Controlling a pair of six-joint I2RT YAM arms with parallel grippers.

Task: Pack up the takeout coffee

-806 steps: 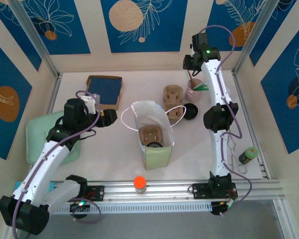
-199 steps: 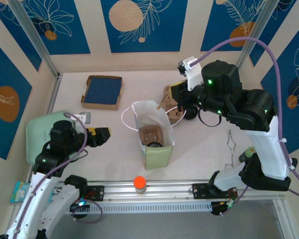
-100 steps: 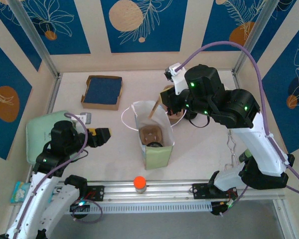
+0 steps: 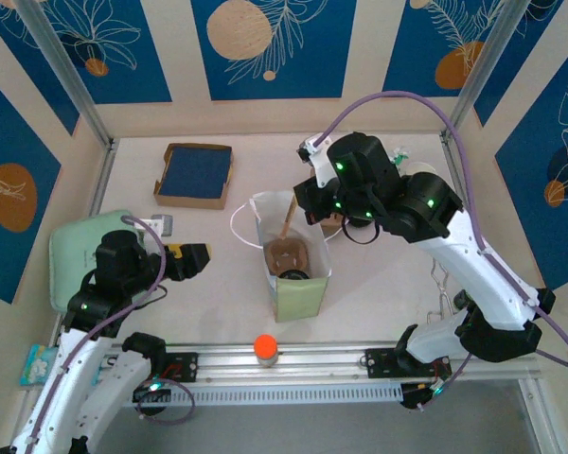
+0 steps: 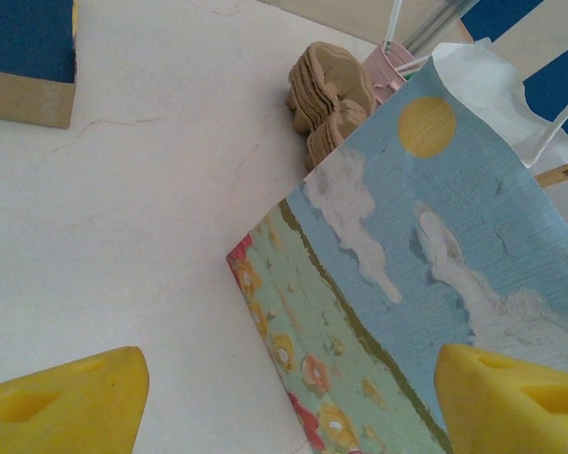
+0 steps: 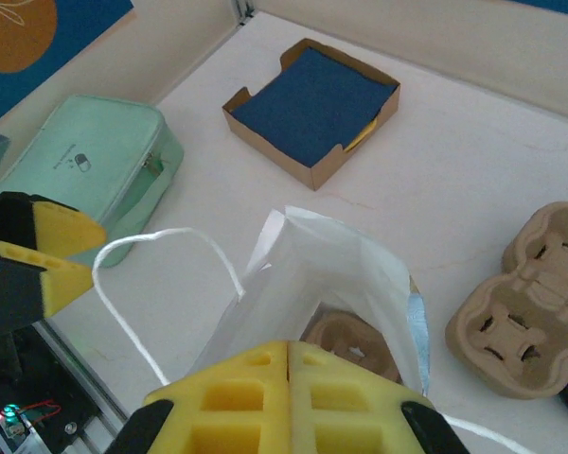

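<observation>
My right gripper sinks down over the bag's opening next and releases the thin wooden stirrer, since the stirrer's loose end already hangs toward the carrier inside.
A paper bag with white handles stands open at mid-table, its painted side facing the left wrist camera. Inside sit a brown cup carrier and a dark-lidded cup. My right gripper hovers over the bag's mouth, shut on a thin wooden stirrer that hangs down into the opening. My left gripper is open, raised well above the table left of the bag and not touching it.
Spare cup carriers lie behind the bag beside a pink cup. A cardboard box of blue napkins sits back left, a green pouch at the left edge. An orange-capped bottle stands on the front rail, tongs at right.
My right arm has swung left from beside the spare carriers, bringing the stirrer over the bag's opening. The left arm has moved toward the front, and the bag has stayed put.
</observation>
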